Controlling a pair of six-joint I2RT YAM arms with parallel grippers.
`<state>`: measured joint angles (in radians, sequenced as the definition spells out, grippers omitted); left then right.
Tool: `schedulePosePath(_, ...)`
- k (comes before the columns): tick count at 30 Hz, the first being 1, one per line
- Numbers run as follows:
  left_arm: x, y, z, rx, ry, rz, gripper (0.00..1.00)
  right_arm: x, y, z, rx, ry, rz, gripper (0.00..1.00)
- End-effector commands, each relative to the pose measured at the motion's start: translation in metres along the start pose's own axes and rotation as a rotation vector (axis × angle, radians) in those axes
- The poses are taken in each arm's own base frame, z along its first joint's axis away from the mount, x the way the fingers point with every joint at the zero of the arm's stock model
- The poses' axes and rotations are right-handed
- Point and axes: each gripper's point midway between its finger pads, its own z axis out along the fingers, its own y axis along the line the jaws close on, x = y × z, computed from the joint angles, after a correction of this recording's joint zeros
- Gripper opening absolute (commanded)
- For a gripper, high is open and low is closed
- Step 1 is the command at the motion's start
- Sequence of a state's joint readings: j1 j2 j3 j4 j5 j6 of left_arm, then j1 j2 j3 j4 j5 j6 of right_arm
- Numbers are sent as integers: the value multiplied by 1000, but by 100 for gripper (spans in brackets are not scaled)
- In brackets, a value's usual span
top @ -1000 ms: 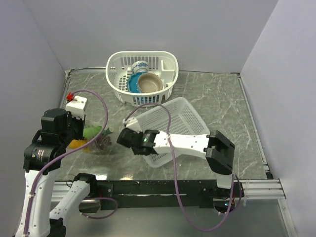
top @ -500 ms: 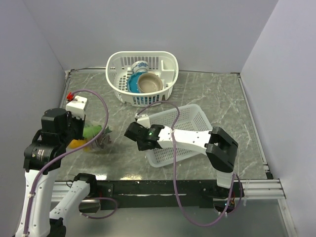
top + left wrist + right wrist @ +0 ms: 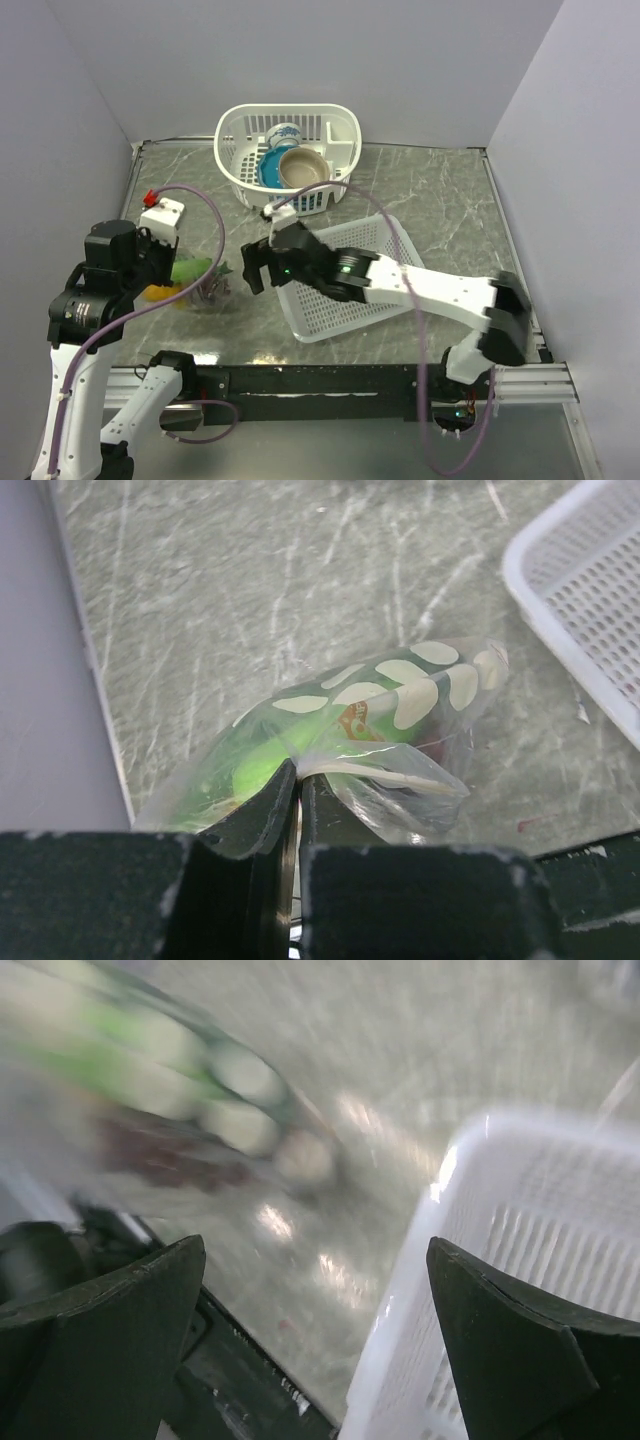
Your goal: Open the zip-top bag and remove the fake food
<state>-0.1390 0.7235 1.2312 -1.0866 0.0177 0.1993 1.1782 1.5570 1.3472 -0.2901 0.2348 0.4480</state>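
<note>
The loose end of the zip strip sticks out past the left gripper's closed fingers, so the robot's right gripper should turn and move back onto that end of the zip strip next.
The zip-top bag (image 3: 207, 284) is a clear pouch with pale dots and lies at the table's left front. In the left wrist view the bag (image 3: 400, 695) shows a green piece of fake food (image 3: 255, 772) inside it. My left gripper (image 3: 297, 780) is shut on the whitish zip strip at the bag's near edge. From above, the left gripper (image 3: 172, 268) sits at the bag's left end, with a yellow fruit (image 3: 155, 293) under it. My right gripper (image 3: 256, 270) stands wide open just right of the bag, holding nothing. In the blurred right wrist view the right gripper (image 3: 315, 1250) has the bag (image 3: 180, 1090) ahead of it.
A flat white mesh basket (image 3: 350, 295) lies right of the bag, under the right arm; its rim (image 3: 450, 1290) runs between the right fingers. A second white basket (image 3: 235, 150) at the back holds a blue and a brown bowl. Grey walls close in on three sides.
My right gripper has opened wide and drawn back a little from the bag's right end, and its arm has stretched out to the right. The flat basket shifted. The left gripper stayed put.
</note>
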Motion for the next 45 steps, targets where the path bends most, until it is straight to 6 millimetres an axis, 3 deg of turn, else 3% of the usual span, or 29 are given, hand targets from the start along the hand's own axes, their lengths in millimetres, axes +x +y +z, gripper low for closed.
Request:
schedulePosePath(1,-14,-20,-4,129,-67,61,9,-64,32,-42,-202,-292,-283,100)
schedulePosePath(3,-18,-30,-6,189,-80,75,12,-79,46,-60,-290,-382,-354,100)
schedulePosePath(8,-26,-49,-10,322,-78,116,24,-88,74,-74,-436,-437,-472,100)
schedulePosePath(12,-27,-60,-1,408,-41,107,32,-74,94,-72,-533,-393,-529,100)
schedulePosePath(16,-22,-61,8,406,-30,96,31,-53,89,-53,-500,-324,-559,100)
schedulePosePath(18,-19,-60,11,400,-21,94,31,-37,80,-40,-466,-259,-574,100)
schedulePosePath(21,-3,-60,13,396,14,114,31,-12,74,-43,-477,-191,-592,100)
schedulePosePath(24,22,-55,26,352,56,146,34,15,78,-60,-507,-139,-596,100)
schedulePosePath(25,41,-55,37,349,104,153,33,36,86,-70,-534,-118,-608,100)
schedulePosePath(27,60,-54,50,333,146,161,34,55,91,-78,-529,-117,-624,100)
schedulePosePath(28,77,-56,62,341,183,163,34,80,100,-84,-557,-86,-644,100)
schedulePosePath(32,84,-54,80,351,260,166,31,125,117,-83,-521,-11,-699,100)
schedulePosePath(35,78,-50,93,343,264,175,32,145,121,-70,-404,0,-787,100)
schedulePosePath(39,66,-48,100,359,274,188,37,144,113,-44,-237,-19,-856,100)
schedulePosePath(43,59,-47,101,371,275,203,52,138,110,-28,-194,-53,-865,100)
schedulePosePath(45,58,-48,99,376,278,206,56,128,97,-16,-153,-49,-843,91)
